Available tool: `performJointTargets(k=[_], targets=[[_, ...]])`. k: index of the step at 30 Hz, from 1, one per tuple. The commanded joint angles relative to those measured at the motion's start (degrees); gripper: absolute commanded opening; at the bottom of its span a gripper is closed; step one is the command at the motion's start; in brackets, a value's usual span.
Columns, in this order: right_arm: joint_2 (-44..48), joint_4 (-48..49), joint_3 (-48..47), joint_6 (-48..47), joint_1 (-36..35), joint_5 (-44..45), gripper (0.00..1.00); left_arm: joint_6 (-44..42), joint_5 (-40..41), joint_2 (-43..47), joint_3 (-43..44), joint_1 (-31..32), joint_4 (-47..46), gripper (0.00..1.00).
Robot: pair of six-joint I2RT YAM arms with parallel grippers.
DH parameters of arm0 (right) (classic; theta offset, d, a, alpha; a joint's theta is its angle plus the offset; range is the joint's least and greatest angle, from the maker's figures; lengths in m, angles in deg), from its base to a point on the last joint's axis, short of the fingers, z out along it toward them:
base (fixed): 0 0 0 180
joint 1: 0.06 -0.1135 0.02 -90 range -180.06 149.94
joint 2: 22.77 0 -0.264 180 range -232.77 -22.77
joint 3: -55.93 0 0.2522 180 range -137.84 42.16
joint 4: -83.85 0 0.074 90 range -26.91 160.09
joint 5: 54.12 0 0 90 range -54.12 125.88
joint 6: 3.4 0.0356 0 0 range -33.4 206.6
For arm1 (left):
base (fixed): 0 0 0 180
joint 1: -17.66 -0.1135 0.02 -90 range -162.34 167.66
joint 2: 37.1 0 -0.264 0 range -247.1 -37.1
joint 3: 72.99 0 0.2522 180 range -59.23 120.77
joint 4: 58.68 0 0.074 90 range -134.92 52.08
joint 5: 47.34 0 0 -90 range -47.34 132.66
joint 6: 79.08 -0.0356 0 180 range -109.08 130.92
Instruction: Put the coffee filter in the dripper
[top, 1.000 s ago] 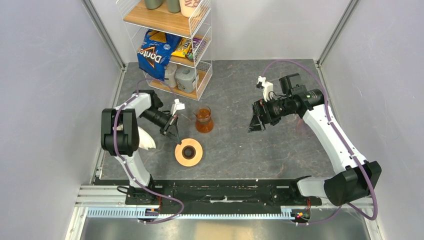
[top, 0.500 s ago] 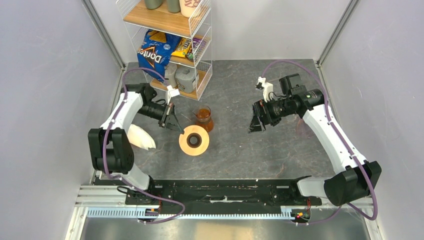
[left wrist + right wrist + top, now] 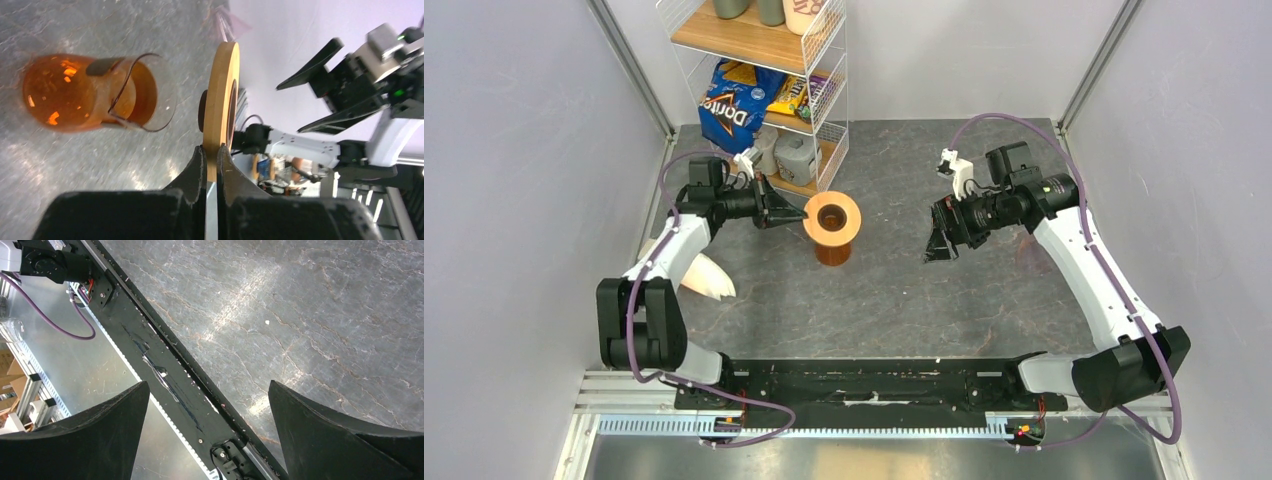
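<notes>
The dripper (image 3: 220,95) is still a gap above the glass beaker's opening (image 3: 144,93), so next my left gripper lowers it onto that opening and releases the dripper's rim.
My left gripper (image 3: 796,215) is shut on the rim of the orange-brown dripper (image 3: 832,217) and holds it over the glass beaker of amber liquid (image 3: 832,252). In the left wrist view the dripper (image 3: 220,95) shows edge-on between my closed fingers, with the beaker (image 3: 85,92) beside it and my gripper (image 3: 211,150) pinching the rim. A cream-white pile of paper filters (image 3: 704,275) lies on the table by the left arm; I cannot make out a single coffee filter. My right gripper (image 3: 936,245) is open and empty in the air at centre right, also in its wrist view (image 3: 207,405).
A wire shelf rack (image 3: 769,95) with snack bags and jars stands at the back left, close behind the dripper. The grey table (image 3: 944,300) ends at a black front rail (image 3: 165,370). Walls close in on both sides.
My left arm has lifted the dripper from the table near the front and carried it back and right, over the beaker. The right arm has barely moved.
</notes>
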Motion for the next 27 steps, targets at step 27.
performJointTargets(k=[27], targets=[[1.6,-1.2,-1.7,-1.9,0.3,0.1,0.97,16.3,-4.2,-6.4,-8.4,-3.8,-24.9,0.02]])
